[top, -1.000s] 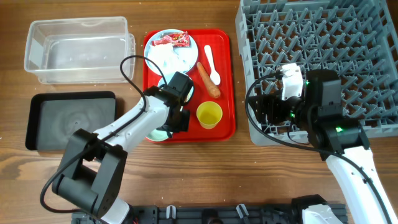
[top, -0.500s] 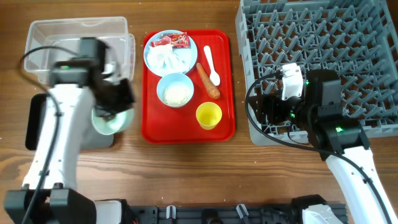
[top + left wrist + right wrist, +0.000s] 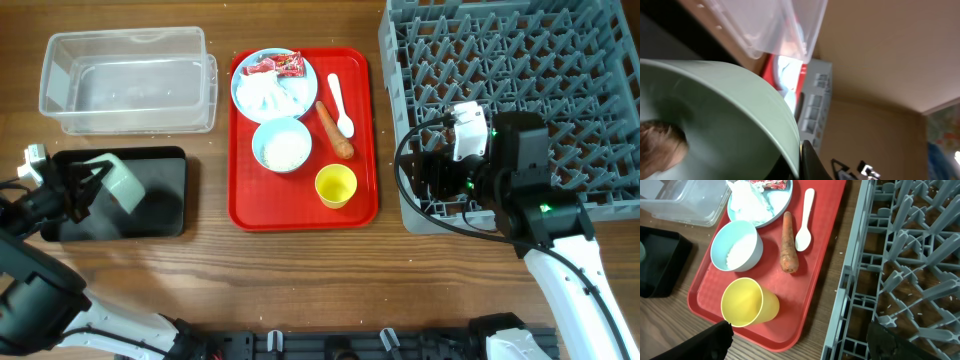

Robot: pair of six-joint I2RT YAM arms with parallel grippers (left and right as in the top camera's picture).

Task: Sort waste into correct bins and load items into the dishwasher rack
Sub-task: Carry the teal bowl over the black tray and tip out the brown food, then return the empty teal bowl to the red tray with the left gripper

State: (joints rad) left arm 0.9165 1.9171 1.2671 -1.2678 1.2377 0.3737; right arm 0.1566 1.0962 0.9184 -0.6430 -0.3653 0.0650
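Note:
The red tray's bare near corner (image 3: pixel 261 199) lies right of my left gripper in the overhead view, so I should empty the bowl, swing it there, lower and release it.
My left gripper (image 3: pixel 88 185) is shut on the rim of a pale blue-green bowl (image 3: pixel 125 184), holding it tipped on edge over the black tray (image 3: pixel 160 205). In the left wrist view the bowl (image 3: pixel 715 110) fills the lower left of the frame with a small brown food lump (image 3: pixel 660 146) inside, my finger (image 3: pixel 800 167) on its rim. My right gripper (image 3: pixel 428 178) is open and empty at the grey rack's (image 3: pixel 560 90) front left corner. A second bowl with rice (image 3: pixel 737 247), yellow cup (image 3: pixel 747 302), carrot (image 3: pixel 788 242), white spoon (image 3: pixel 805 225) and plate (image 3: pixel 780 197) with tissue (image 3: pixel 751 196) and red wrapper (image 3: pixel 277 65) lie on the red tray.
The clear tub (image 3: pixel 125 80) stands at the back left, behind the black tray. The red serving tray (image 3: pixel 360 200) lies between the bins and the rack. Bare wood runs along the front edge.
My left arm lifted the bowl off the red tray's front left and swung it left over the black tray, where it now hangs tipped. The right arm has not moved.

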